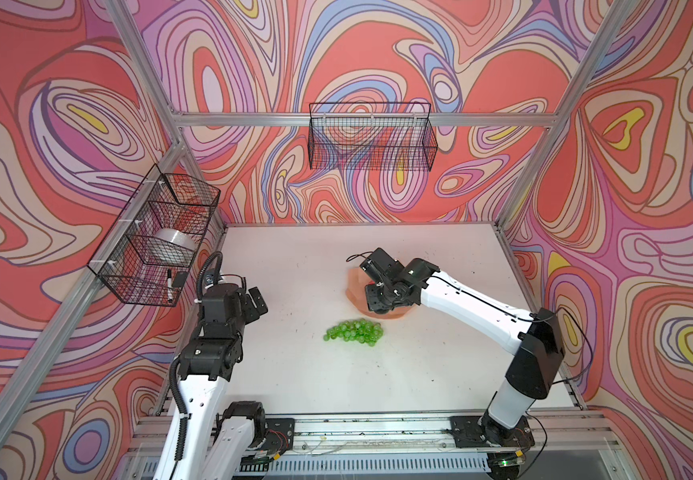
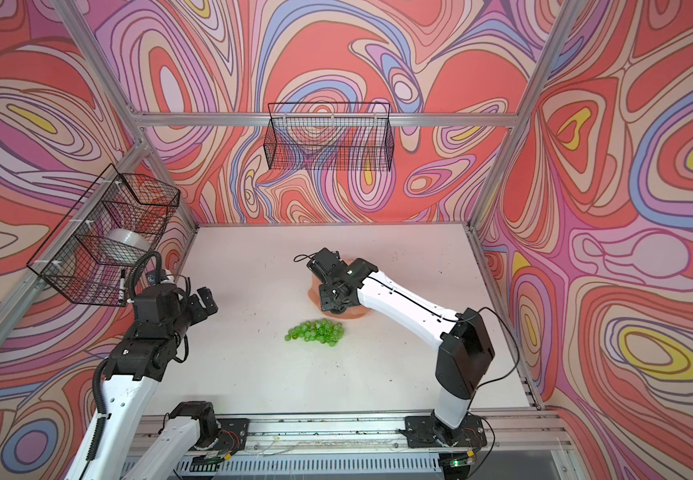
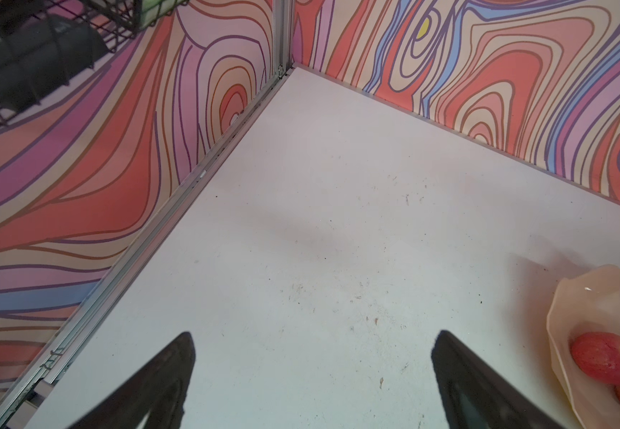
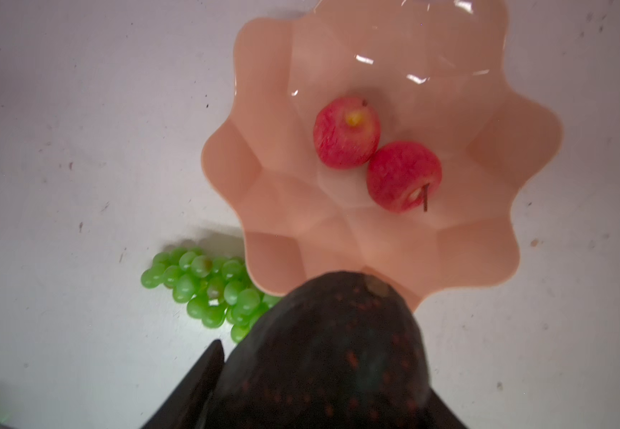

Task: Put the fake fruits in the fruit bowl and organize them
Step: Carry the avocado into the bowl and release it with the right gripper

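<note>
My right gripper moves outward and down next to release the avocado on the bowl's empty bottom beside the apples, toward the grapes, which lies below and outward.
The peach fruit bowl sits mid-table, mostly hidden under my right arm in both top views. Two red apples lie touching inside it; the left wrist view shows them at the bowl's wall. My right gripper hangs over the bowl's near rim, shut on the dark avocado. The green grapes lie on the table just in front of the bowl. My left gripper is open and empty, at the table's left side.
A black wire basket hangs on the back wall. Another wire basket on the left wall holds a tape roll and a marker, just above my left arm. Aluminium posts frame the white table.
</note>
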